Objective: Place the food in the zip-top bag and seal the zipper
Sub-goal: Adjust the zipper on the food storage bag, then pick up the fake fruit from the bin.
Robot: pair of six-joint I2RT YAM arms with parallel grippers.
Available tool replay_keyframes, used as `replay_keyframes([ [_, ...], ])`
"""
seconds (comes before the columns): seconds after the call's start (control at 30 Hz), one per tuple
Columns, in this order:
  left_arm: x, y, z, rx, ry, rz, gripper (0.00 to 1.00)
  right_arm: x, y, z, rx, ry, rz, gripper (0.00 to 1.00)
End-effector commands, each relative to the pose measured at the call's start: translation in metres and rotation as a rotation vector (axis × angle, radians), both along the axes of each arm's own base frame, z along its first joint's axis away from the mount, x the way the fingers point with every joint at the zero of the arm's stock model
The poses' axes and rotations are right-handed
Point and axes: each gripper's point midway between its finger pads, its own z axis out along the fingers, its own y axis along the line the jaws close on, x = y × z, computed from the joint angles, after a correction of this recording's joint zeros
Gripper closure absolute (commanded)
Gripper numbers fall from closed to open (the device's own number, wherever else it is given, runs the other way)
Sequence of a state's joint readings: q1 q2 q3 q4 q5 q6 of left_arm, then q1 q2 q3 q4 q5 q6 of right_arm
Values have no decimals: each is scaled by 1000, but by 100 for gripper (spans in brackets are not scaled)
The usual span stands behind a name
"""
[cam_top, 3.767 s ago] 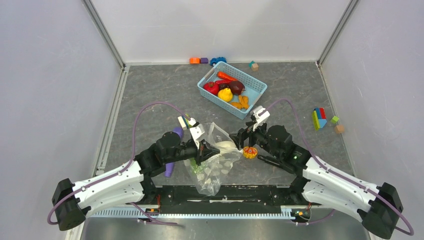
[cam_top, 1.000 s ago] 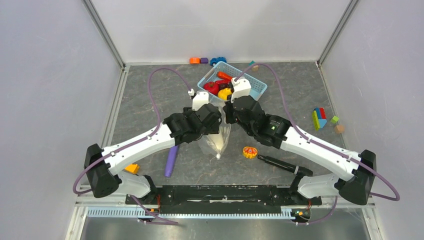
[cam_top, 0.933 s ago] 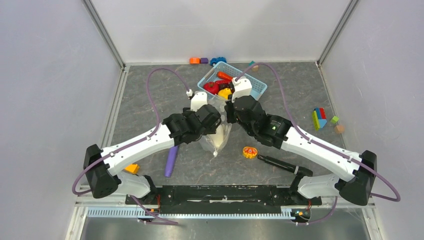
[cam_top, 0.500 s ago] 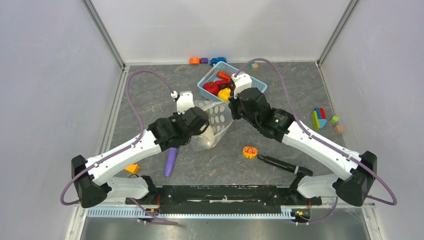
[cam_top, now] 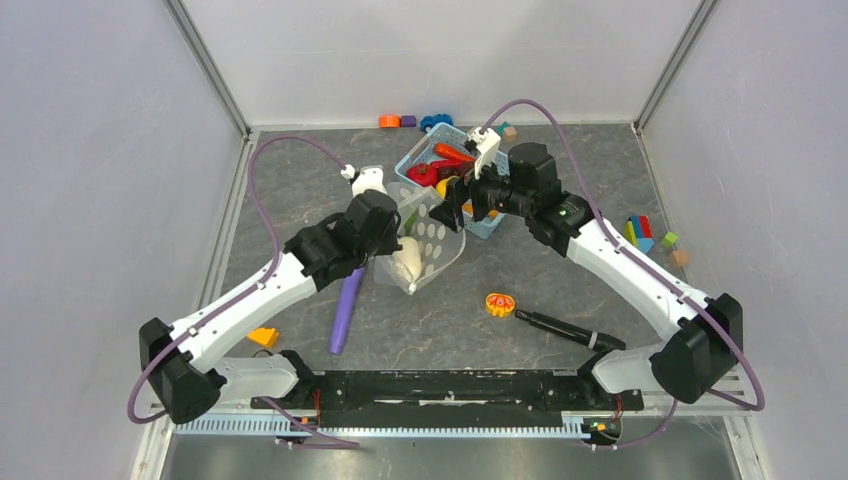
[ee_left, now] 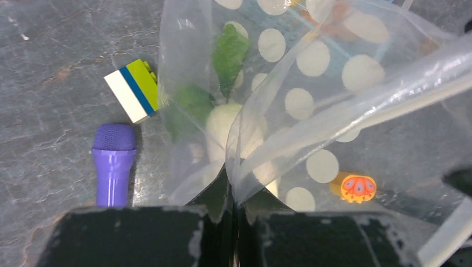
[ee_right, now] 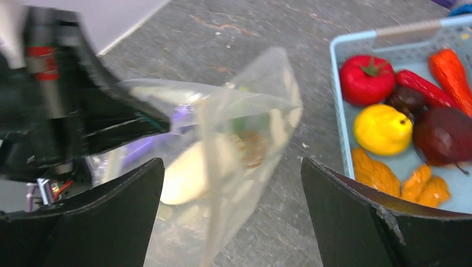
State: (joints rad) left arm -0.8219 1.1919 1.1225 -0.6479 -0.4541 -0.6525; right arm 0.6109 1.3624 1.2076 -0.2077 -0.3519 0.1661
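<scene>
My right gripper moves outward and down into the light-blue basket (ee_right: pixel 339 111) onto the yellow pepper (ee_right: pixel 383 129) next, since the pepper lies below my gripper and outward of it.
The dotted zip-top bag (cam_top: pixel 432 240) hangs open-mouthed from my left gripper (cam_top: pixel 392 228), which is shut on its edge (ee_left: pixel 234 203). Inside lies a toy white radish with green leaves. The zipper strip (ee_left: pixel 389 94) runs along the mouth. My right gripper (cam_top: pixel 455 205) is open and empty (ee_right: pixel 234 222), just right of the bag (ee_right: pixel 222 156). The light-blue basket (ee_right: pixel 339 111) holds the tomato (ee_right: pixel 365 80), chili (ee_right: pixel 426 86), carrot (ee_right: pixel 451 69), yellow pepper (ee_right: pixel 384 129) and maroon ball (ee_right: pixel 442 136).
A purple stick (cam_top: pixel 345 310) lies left of the bag, beside a white-blue-green block (ee_left: pixel 133 97). An orange slice toy (cam_top: pixel 500 304) and a black marker (cam_top: pixel 560 328) lie in front. Blocks sit at the right (cam_top: pixel 640 238), the back (cam_top: pixel 400 121) and near left (cam_top: pixel 264 337).
My left gripper held the bag up near the basket. My right gripper has since let go and moved up and toward the back. My left gripper carried the bag leftward.
</scene>
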Motion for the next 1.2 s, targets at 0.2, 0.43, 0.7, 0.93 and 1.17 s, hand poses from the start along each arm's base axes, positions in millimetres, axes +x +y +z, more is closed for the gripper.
replay_keyframes([
  [0.2,30,-11,1,-134,36,-76,98,28,-45,56,73,-202,-75,2],
  [0.43,43,-2,-1,-180,63,-30,98,104,-105,27,8,-81,-470,2],
  [0.7,52,33,0,-161,46,124,98,160,-69,-22,23,9,-422,2],
  [0.93,57,35,-6,-157,38,141,98,188,-40,-64,-56,-65,-469,2],
  [1.17,57,37,-14,-148,46,143,98,207,-28,-106,-96,-54,-519,6],
])
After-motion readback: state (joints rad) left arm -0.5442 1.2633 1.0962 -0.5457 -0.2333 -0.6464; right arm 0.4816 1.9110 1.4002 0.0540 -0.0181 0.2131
